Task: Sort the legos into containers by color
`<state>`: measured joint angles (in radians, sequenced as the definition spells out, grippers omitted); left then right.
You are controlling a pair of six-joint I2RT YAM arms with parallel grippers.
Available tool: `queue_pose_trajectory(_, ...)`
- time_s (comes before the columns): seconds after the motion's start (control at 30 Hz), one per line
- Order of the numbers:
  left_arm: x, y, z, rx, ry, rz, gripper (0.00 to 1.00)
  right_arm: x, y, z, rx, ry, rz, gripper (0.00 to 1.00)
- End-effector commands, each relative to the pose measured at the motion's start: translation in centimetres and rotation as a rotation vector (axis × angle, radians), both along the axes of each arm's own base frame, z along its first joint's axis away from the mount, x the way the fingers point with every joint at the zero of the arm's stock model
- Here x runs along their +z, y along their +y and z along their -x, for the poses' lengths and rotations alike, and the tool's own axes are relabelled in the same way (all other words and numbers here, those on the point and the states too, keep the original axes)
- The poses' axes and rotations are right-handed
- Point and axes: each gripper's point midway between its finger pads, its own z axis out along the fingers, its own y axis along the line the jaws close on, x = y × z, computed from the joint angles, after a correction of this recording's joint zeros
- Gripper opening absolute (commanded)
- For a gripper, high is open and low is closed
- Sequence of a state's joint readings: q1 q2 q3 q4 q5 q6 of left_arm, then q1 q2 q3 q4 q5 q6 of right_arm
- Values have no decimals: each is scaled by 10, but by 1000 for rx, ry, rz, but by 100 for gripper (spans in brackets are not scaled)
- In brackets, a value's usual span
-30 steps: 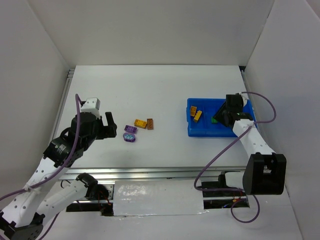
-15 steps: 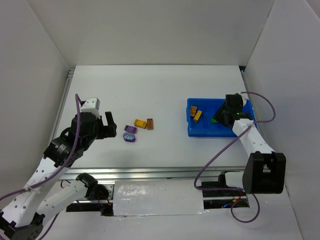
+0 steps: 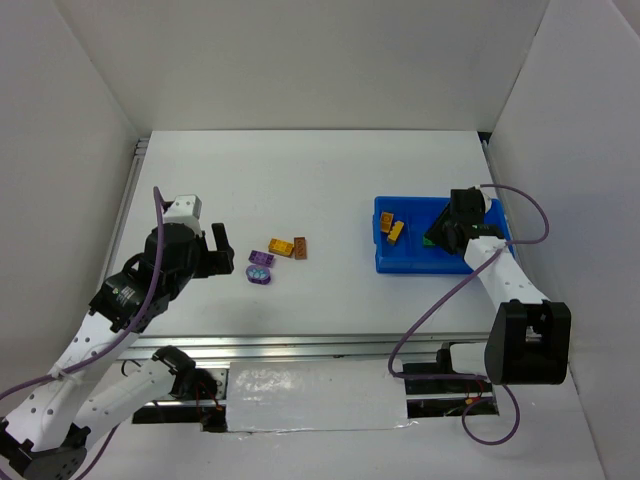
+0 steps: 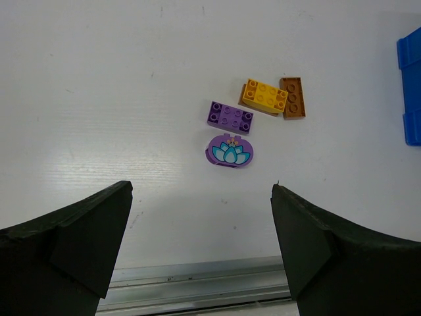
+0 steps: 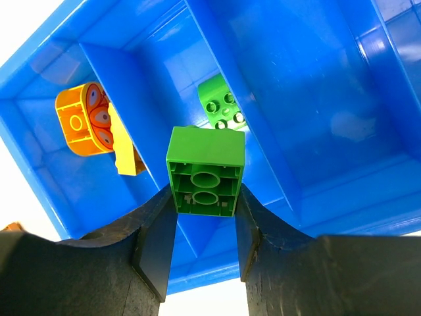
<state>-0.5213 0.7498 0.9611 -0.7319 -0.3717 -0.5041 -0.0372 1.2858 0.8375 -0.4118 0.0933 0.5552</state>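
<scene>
The tray's section below already has a second green lego, so my right gripper needs to go down between its dividers and release the held green lego.
The blue tray (image 3: 415, 263) lies at the right. My right gripper (image 3: 441, 233) hangs over its middle compartments, shut on a green lego (image 5: 204, 155) with its hollow underside facing the camera. Below it a second green lego (image 5: 221, 106) lies in a compartment. In the left-hand compartment are an orange round piece (image 5: 81, 120) and a yellow lego (image 5: 124, 149). On the table lie a yellow lego (image 4: 264, 96), a brown lego (image 4: 293, 97), a purple lego (image 4: 230, 117) and a rounded purple piece (image 4: 229, 151). My left gripper (image 4: 200, 197) stands open, short of them.
A metal rail (image 4: 197, 283) runs along the table's near edge under the left gripper. White walls close in the table on the left, back and right. The tray's corner (image 4: 410, 92) shows at the right of the left wrist view.
The right arm has shifted very slightly over the tray with the green lego still in its jaws. The left arm and the loose legos have not moved.
</scene>
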Motion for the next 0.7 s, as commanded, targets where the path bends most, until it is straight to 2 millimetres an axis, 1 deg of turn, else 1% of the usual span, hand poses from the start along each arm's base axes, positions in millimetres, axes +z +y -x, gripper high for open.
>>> queue_pose_trajectory(0.0,8,0,-6,15,-36,18,99,7,-2,-9,5,-33,11,0)
queue_pose_trajectory(0.37,5,-1,-6,15,-27,13,100,6,-1,-10,9,-30,5,0)
queue_pose_trajectory(0.57,6,0,-6,16,-30,10,100,0,-1,-12,10,-5,0,2)
queue_pose_trajectory(0.67,6,-1,-6,12,-31,12,100,-1,9,-15,53,-10,-36,5)
